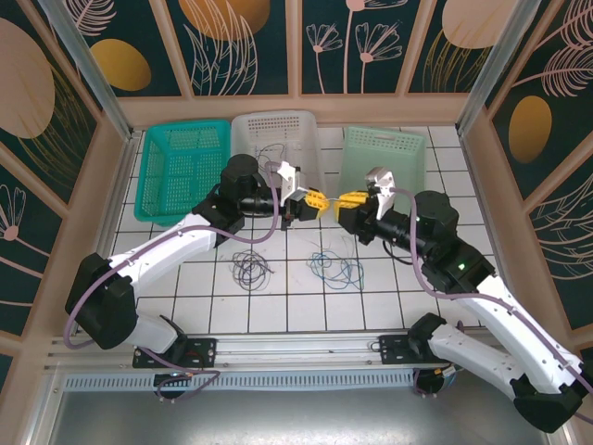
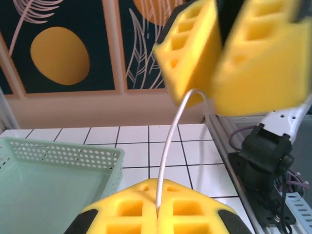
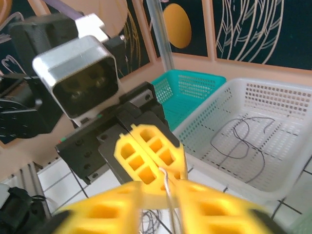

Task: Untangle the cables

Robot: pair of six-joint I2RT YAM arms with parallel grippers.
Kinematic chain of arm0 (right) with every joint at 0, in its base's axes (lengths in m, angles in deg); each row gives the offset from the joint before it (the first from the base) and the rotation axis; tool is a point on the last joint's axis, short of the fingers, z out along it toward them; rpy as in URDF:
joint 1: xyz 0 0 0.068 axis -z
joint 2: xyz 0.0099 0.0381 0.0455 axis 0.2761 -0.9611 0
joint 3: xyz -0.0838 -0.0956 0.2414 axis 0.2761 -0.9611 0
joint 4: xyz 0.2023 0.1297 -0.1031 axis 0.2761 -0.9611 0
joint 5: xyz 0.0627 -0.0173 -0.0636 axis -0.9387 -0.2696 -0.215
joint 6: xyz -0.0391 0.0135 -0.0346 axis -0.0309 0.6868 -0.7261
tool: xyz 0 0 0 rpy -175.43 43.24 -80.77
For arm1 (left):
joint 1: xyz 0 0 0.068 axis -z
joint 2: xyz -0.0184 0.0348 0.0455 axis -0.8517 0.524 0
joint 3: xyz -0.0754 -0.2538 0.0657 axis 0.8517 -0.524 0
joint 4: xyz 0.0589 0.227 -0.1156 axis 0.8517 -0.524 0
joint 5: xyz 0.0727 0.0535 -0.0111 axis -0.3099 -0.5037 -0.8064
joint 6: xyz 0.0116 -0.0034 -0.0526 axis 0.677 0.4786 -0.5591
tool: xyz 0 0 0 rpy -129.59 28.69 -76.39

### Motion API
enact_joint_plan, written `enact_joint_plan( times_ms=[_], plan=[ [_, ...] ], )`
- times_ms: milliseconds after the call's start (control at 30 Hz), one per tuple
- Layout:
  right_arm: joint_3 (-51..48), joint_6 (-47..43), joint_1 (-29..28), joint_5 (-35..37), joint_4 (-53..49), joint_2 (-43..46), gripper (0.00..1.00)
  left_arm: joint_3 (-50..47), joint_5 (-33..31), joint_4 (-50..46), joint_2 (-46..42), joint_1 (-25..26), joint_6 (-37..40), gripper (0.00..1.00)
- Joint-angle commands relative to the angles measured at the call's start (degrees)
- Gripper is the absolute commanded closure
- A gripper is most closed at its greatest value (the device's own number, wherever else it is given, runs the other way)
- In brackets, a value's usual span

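My left gripper carries the pale grey-white cable away from my open right gripper and over the teal basket [image 1: 183, 171] next. It releases the cable there, as that basket stands empty.
Above the middle of the table my two grippers meet tip to tip. My left gripper [image 1: 310, 202] [image 2: 158, 187] is shut on a pale grey-white cable [image 2: 168, 146], pinched between its yellow fingers. That cable arcs up to my right gripper [image 1: 350, 198] [image 2: 208, 100], whose jaws stand apart, open, with the cable [image 3: 168, 192] running loose through the gap. On the tiles below lie a dark cable tangle [image 1: 250, 269] and a blue cable [image 1: 335, 269]. Another dark cable [image 1: 278, 153] [image 3: 243, 141] lies looped in the white basket.
Three baskets line the far side: teal basket [image 1: 181, 171] [image 3: 190, 92], white basket [image 1: 276, 139] [image 3: 253, 97], pale green basket [image 1: 384, 158] [image 2: 48, 170]. Wooden walls close in the table on both sides. The arm bases and a rail run along the near edge [image 1: 296, 348].
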Motion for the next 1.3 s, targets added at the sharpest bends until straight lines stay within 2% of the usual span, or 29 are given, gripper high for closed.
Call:
enact_joint_plan(
  times_ms=[0, 67, 167, 267, 367, 433, 667, 833, 1000, 1267],
  plan=[
    [-0.69, -0.64, 0.54, 4.79, -0.75, -0.78, 0.35, 1.30, -5.53, 0.06, -0.92, -0.46, -2.68, 1.00],
    [-0.99, -0.73, 0.55, 8.60, -0.59, -0.82, 0.25, 1.45, -12.53, 0.19, -1.33, -1.40, -5.29, 1.00],
    [-1.72, -0.92, 0.55, 13.78, -0.49, -0.62, 0.19, 1.24, -23.42, 0.62, -2.61, -5.00, -9.60, 1.00],
    [-2.34, -0.82, 0.65, 17.00, -1.29, -1.33, 0.18, -0.47, -30.15, 3.37, -4.63, -12.84, -18.26, 1.00],
    [-3.15, -0.65, 0.73, 16.99, -1.59, -2.71, 0.17, -2.22, -40.04, 3.92, -7.74, -17.40, -20.45, 1.00],
    [-3.74, -0.55, 0.72, 16.83, -1.28, -3.64, 0.17, -2.80, -43.24, 4.24, -9.54, -19.62, -21.35, 1.00],
    [-6.08, -0.59, 0.90, 16.15, 1.19, -5.24, 0.16, -1.50, -49.59, 0.06, -9.89, -25.68, -22.41, 1.00],
    [-7.71, 0.69, 1.16, 16.14, 0.05, -6.50, 0.16, -4.16, -55.40, -0.81, -8.11, -31.42, -26.11, 1.00],
    [-10.07, 3.65, 1.91, 16.10, -1.81, -9.48, 0.16, -7.78, -54.79, 0.63, -4.92, -37.08, -30.40, 1.00],
    [-15.40, 10.18, 2.31, 11.92, 1.43, -13.22, 0.22, -7.53, -53.45, -1.27, 1.91, -39.68, -31.62, 1.00]
  ],
)
